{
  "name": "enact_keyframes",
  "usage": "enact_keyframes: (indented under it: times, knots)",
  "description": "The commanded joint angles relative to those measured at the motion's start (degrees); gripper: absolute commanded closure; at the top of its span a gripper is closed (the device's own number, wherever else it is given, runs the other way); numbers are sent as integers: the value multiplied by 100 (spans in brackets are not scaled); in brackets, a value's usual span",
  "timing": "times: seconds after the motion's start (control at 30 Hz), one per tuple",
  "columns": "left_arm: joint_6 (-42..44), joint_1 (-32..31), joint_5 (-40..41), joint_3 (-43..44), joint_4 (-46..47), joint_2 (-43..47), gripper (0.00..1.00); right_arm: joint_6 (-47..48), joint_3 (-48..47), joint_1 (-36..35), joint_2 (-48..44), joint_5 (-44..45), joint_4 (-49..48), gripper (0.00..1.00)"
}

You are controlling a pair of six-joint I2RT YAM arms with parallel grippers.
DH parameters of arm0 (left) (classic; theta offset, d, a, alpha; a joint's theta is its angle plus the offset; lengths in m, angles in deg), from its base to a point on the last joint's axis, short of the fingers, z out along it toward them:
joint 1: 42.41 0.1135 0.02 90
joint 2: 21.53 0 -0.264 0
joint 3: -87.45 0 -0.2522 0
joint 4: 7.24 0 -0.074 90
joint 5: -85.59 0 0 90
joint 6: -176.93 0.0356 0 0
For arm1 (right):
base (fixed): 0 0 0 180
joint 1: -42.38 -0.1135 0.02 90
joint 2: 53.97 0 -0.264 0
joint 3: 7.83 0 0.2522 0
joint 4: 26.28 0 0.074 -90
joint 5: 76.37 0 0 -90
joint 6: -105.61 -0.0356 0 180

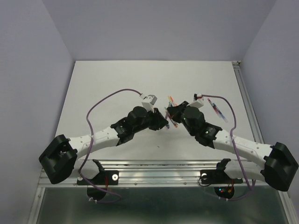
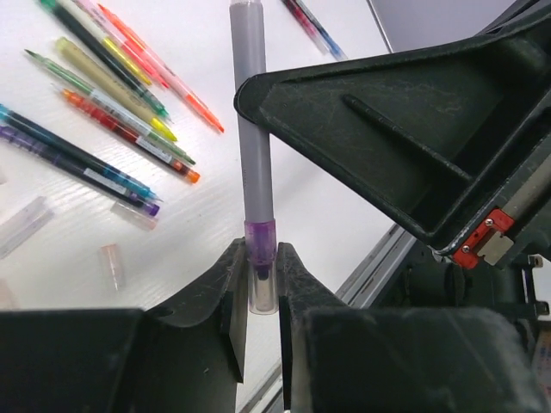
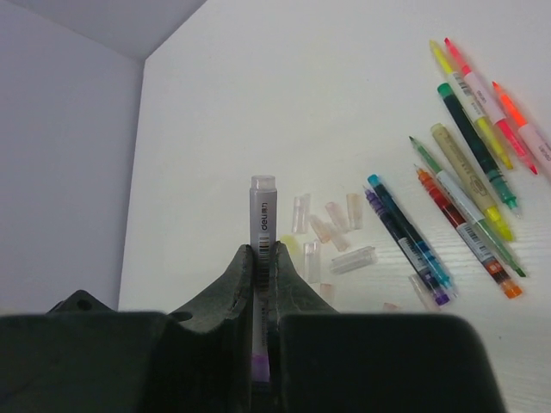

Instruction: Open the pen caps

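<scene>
The uncapped pens lie together in the coloured row, so my right gripper needs to pull away from the clear cap (image 2: pixel 263 292) in my left gripper next, turn downward and go down over that row.
Both grippers hold one pale lilac pen (image 2: pixel 251 129) between them above the table. My left gripper (image 2: pixel 261 267) is shut on its clear pen cap (image 2: pixel 263 292), with the purple collar and tip showing inside it. My right gripper (image 3: pixel 263 254) is shut on the barrel of the same pen (image 3: pixel 262 202), whose far end sticks out past the fingers. In the top view the left gripper (image 1: pixel 164 122) and right gripper (image 1: pixel 176 115) meet at the table's middle. Several loose pale caps (image 3: pixel 331 225) lie on the table, also seen in the left wrist view (image 2: pixel 112 265).
Several uncapped coloured pens (image 3: pixel 465 198) lie in a row on the white table, also in the left wrist view (image 2: pixel 112 112). Another pen (image 1: pixel 217 108) lies right of the grippers. A metal rail (image 1: pixel 163 164) runs along the table's near edge.
</scene>
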State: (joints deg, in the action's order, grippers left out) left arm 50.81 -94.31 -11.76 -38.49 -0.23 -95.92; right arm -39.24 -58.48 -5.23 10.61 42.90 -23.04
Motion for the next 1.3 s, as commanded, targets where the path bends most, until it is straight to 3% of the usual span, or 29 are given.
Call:
enact_keyframes:
  times: [0.0, 0.33, 0.53, 0.6, 0.97, 1.27]
  knots:
    - [-264, -321, -627, -539, -91, 636, 100, 502, -626, 603, 423, 1706, -319, 99]
    - [-633, -505, -425, -1155, -328, 1076, 100, 387, -715, 1676, 881, 1151, -477, 99]
    - [-721, -453, 890, -489, -1637, 691, 100, 1608, -558, 1756, 838, -43, -380, 99]
    - [-713, -365, 999, -356, -1865, 453, 99, 1889, -269, 1756, 759, -525, -389, 99]
    - [-502, 285, 1166, 303, -2042, -839, 88, 1925, 366, 1756, 125, -941, 103, 99]
    - [-335, 321, 1113, 497, -2069, -1280, 73, 2662, -520, 1764, 1056, -1205, 771, 98]
